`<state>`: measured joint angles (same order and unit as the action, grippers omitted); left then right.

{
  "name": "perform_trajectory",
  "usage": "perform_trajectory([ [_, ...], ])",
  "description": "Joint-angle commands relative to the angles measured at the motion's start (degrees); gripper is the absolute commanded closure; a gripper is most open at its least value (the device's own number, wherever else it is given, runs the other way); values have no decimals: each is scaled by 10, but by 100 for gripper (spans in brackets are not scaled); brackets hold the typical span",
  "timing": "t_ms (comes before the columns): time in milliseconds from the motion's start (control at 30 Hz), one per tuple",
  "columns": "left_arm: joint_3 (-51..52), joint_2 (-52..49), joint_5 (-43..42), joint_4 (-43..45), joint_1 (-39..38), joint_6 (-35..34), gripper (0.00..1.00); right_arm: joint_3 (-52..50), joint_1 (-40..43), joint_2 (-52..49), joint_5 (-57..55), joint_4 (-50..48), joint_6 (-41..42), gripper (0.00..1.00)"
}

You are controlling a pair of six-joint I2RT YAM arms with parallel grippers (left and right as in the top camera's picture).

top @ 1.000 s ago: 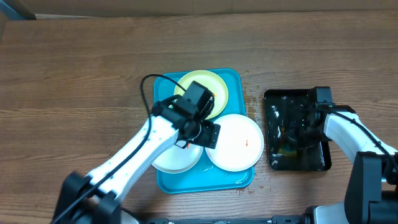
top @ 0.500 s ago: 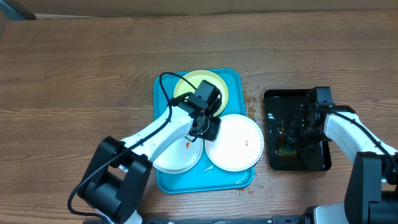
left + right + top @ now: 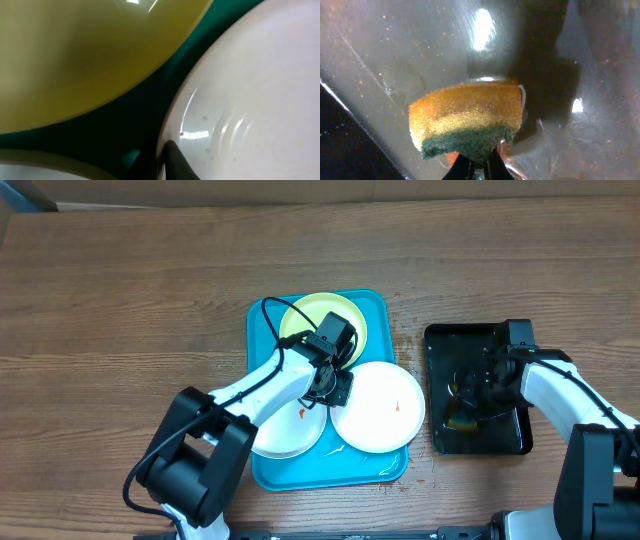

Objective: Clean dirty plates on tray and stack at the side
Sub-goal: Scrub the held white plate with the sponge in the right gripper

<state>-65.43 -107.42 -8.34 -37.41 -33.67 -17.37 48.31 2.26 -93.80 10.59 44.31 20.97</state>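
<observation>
I should raise my right gripper, wipe the held white plate, then return and lower the sponge (image 3: 465, 120), then release it, as the black tray (image 3: 535, 107) lies below the gripper.
The turquoise tray (image 3: 268, 330) holds three plates. At the back lies a pale yellow-green plate (image 3: 320, 318), at the front right a white plate (image 3: 388, 412) with an orange-red speck, and at the front left another white plate (image 3: 280, 438). My left gripper (image 3: 335, 385) is shut on the left rim of the right white plate (image 3: 250, 90); one dark finger (image 3: 176, 161) lies inside that rim. The yellow-green plate (image 3: 75, 60) fills the upper left of the left wrist view. My right gripper (image 3: 477, 170) is shut on a yellow and green sponge (image 3: 465, 120) over wet black plastic.
A smaller black tray (image 3: 510, 442) with water in it stands to the right of the turquoise tray, and the right gripper (image 3: 472, 392) sits inside it. Small orange-red specks dot the wooden table (image 3: 120, 310) between the two trays.
The left gripper has moved slightly right onto the right white plate's rim and closed on it. The right arm has held still with the sponge.
</observation>
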Motion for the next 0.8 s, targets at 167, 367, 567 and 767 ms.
perform_trajectory([
  [167, -7, -20, 8, 0, -1, 9, 96, -1, 0, -8, 12, 17, -14, 96],
  [367, -7, -20, 9, 0, -1, 9, 96, 68, -1, 9, 26, 100, -48, 96],
  [567, -7, -20, 9, 0, -1, 9, 96, 103, -29, 56, 81, 137, -80, 96],
  [767, -7, -20, 9, 0, -1, 6, 96, 103, -138, 87, 110, 130, -73, 96],
])
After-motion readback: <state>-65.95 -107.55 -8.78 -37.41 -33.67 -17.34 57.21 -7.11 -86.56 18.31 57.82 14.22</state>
